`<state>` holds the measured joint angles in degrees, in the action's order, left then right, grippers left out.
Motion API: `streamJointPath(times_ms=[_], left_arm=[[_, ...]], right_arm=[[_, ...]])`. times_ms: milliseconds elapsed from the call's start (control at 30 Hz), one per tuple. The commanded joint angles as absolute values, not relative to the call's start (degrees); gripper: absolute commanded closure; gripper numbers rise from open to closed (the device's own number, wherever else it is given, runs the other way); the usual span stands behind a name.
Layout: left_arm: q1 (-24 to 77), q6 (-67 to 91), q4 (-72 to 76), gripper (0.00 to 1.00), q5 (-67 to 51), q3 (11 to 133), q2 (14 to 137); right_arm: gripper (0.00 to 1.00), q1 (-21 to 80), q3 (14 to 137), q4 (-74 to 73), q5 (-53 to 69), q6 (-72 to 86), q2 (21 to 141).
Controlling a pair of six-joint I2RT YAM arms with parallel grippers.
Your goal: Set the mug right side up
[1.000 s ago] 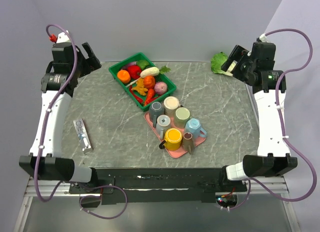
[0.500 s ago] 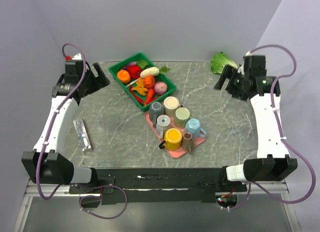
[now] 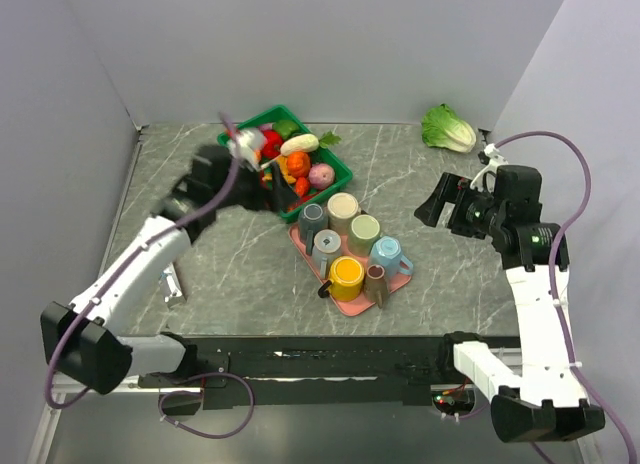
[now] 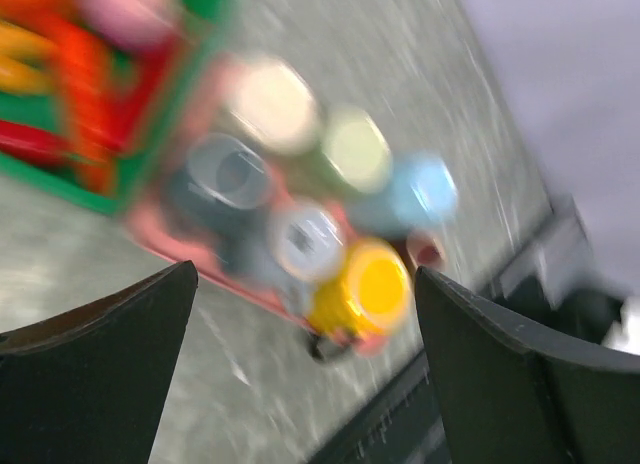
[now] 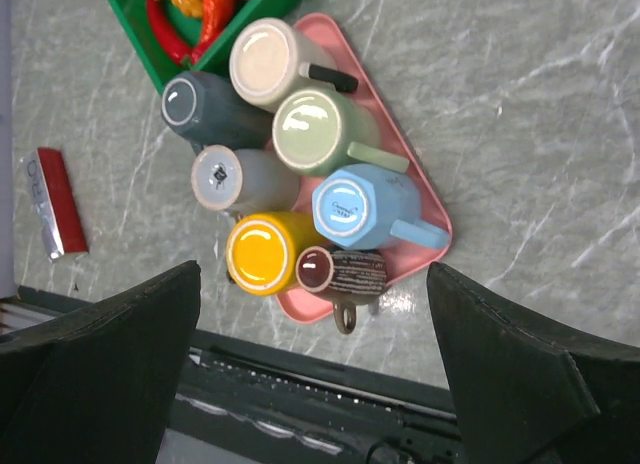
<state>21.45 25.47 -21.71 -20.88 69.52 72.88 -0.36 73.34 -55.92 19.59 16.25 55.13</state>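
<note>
The yellow mug's dark handle (image 3: 325,289) (image 4: 324,346) sticks out past the tray's edge, so I will move my left gripper back and down to close around that handle.
Several mugs stand bottom up on a pink tray (image 3: 297,236) (image 5: 297,304) in the middle of the table: cream (image 3: 343,206) (image 5: 265,62), dark grey (image 3: 312,219), green (image 3: 364,229), light grey (image 3: 326,246), blue (image 3: 387,252) (image 5: 350,206), yellow (image 3: 346,274) (image 5: 260,254) (image 4: 365,289) and brown striped (image 3: 376,277) (image 5: 335,271). My left gripper (image 3: 272,179) (image 4: 305,384) hovers open beside the tray's far left end, its view blurred. Right of the tray, my right gripper (image 3: 440,206) (image 5: 315,384) hangs open and looks down on the mugs. Neither touches a mug.
A green basket (image 3: 340,174) of toy fruit and vegetables stands just behind the tray, under my left wrist. A cabbage (image 3: 448,129) lies at the back right corner. A silver and red packet (image 3: 178,284) (image 5: 50,204) lies at the left, near the front edge.
Both arms have swung in from the back corners. The left one now reaches over the basket toward the tray; the right one has come forward and turned toward the tray. No mug has moved.
</note>
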Motion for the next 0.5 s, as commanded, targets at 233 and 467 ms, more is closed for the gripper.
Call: streamJointPath(times_ms=[233, 467], left_arm=[[49.38, 18.82, -15.63, 0.03, -18.66, 59.93, 76.54], [60.89, 14.15, -21.36, 0.02, -5.57, 64.51, 87.34]], right_arm=[[0.0, -0.26, 71.72, -53.7, 18.1, 22.06, 57.13], [0.0, -0.26, 69.0, -50.98, 19.6, 20.83, 55.28]])
